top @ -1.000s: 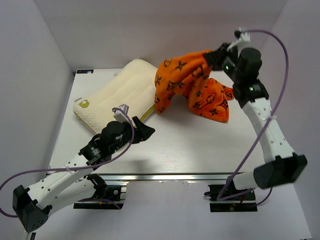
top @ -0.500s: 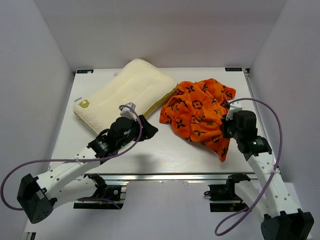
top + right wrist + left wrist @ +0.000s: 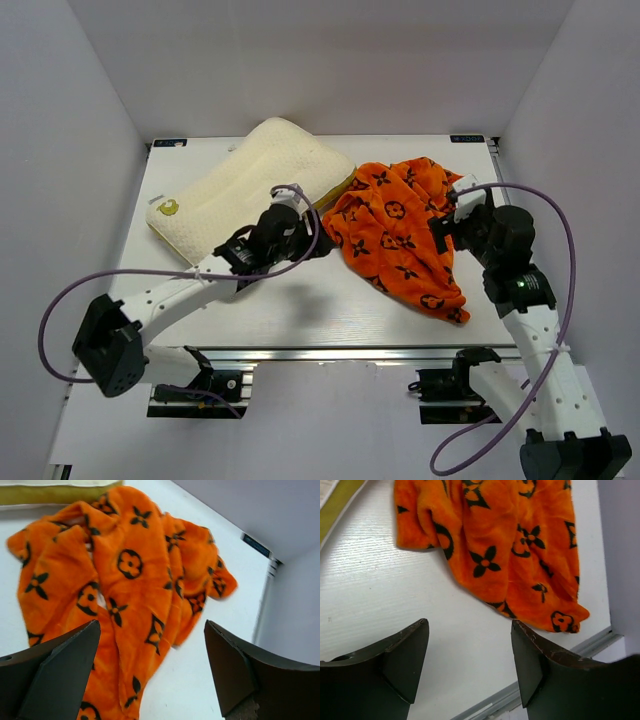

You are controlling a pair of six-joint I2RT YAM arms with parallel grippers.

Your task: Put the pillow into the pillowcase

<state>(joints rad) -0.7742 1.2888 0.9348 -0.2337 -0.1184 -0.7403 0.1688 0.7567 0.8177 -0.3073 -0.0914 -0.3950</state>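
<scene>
The left gripper lowers toward the pillowcase's corner nearest the pillow's yellow band next and closes there, since that loose corner juts out onto bare table.
The cream pillow lies at the back left of the table, its yellow side band facing the pillowcase. The orange pillowcase with black motifs lies crumpled and loose on the right half of the table, touching the pillow's right end. My left gripper is open beside the cloth's left edge; in the left wrist view its fingers frame bare table, with the pillowcase just beyond. My right gripper is open above the cloth's right side, nothing between its fingers, with the pillowcase below.
White walls close in the table on the left, back and right. A metal rail runs along the near edge. Purple cables loop off both arms.
My right gripper has opened and let go of the pillowcase, which dropped from the air and spread on the table. The left arm has reached right toward the cloth's edge.
</scene>
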